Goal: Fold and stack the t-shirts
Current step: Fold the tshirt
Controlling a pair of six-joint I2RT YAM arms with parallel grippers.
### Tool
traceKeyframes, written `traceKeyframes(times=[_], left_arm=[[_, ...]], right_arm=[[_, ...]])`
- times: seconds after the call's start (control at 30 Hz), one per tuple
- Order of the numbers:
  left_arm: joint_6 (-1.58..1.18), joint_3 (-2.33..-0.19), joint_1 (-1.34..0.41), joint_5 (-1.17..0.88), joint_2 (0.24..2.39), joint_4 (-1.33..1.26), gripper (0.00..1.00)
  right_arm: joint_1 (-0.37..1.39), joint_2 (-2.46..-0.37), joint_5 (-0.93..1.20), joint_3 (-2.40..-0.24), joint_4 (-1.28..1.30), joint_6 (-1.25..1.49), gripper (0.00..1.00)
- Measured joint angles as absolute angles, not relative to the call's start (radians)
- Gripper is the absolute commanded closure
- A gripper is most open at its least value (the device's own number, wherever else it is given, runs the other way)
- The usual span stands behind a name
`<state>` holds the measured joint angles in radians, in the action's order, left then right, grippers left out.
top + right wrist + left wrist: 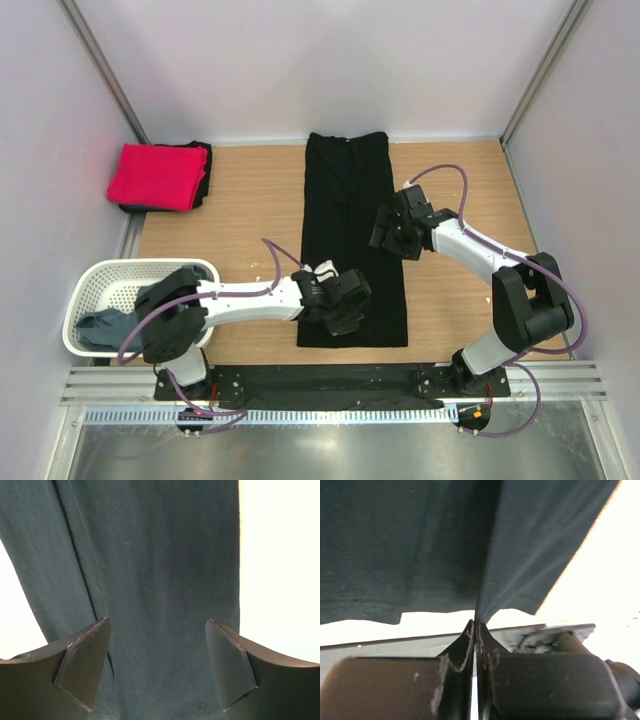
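Note:
My right gripper should move back and down next and close on the black t-shirt's hem corner farther from the basket, because that corner is below it, nearer my base.
A large black t-shirt (345, 200) lies as a long narrow strip down the middle of the table. My left gripper (350, 305) is at its near end, shut on a pinch of the black cloth near the hem, as the left wrist view (476, 625) shows. The cloth (420, 545) rises from the closed jaws. My right gripper (385, 232) is open over the strip's right edge, halfway up. In the right wrist view (157, 670) its fingers straddle flat black cloth (160, 570). A folded red t-shirt (157, 176) lies at the far left. A grey-blue t-shirt (110, 322) is in the basket.
The white lattice basket (140, 265) stands at the near left beside the left arm. Dark folded cloth (203, 165) shows under the red t-shirt. Bare wooden table (230, 230) lies on both sides of the black strip. Walls close in the far side, left and right.

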<state>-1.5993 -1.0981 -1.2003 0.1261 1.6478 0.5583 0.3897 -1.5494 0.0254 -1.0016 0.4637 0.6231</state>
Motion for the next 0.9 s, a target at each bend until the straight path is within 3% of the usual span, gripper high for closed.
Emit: traceKeyframes(times=[0.2, 0.3, 0.33, 0.37, 0.53, 0.63, 0.8, 0.9], left_arm=[[-1.637, -1.026, -1.2, 0.102, 1.689, 0.537, 1.0], [-1.637, -1.023, -1.2, 0.115, 1.689, 0.545, 0.92], [-1.634, -1.025, -1.2, 0.119, 1.689, 0.545, 0.87], [-1.624, -1.03, -1.2, 0.126, 1.69, 0.554, 0.76], [-1.531, -1.135, -1.2, 0.183, 1.693, 0.656, 0.39], [-1.443, -1.221, -1.198, 0.242, 1.677, 0.736, 0.23], [-1.277, -1.188, -1.122, 0.26, 1.479, 0.809, 0.19], [-1.188, -1.072, -1.003, 0.211, 1.306, 0.799, 0.25]], right_arm=[[0.39, -1.55, 0.024, -1.002, 0.471, 0.607, 0.17], [0.39, -1.549, 0.024, -1.002, 0.48, 0.601, 0.17], [0.39, -1.549, 0.025, -1.002, 0.485, 0.599, 0.17], [0.39, -1.548, 0.025, -1.002, 0.49, 0.597, 0.16], [0.39, -1.484, 0.03, -0.991, 0.548, 0.592, 0.1], [0.39, -1.38, 0.041, -0.952, 0.592, 0.594, 0.07], [0.39, -1.174, 0.079, -0.857, 0.685, 0.614, 0.09], [0.39, -1.071, 0.12, -0.783, 0.718, 0.645, 0.16]])
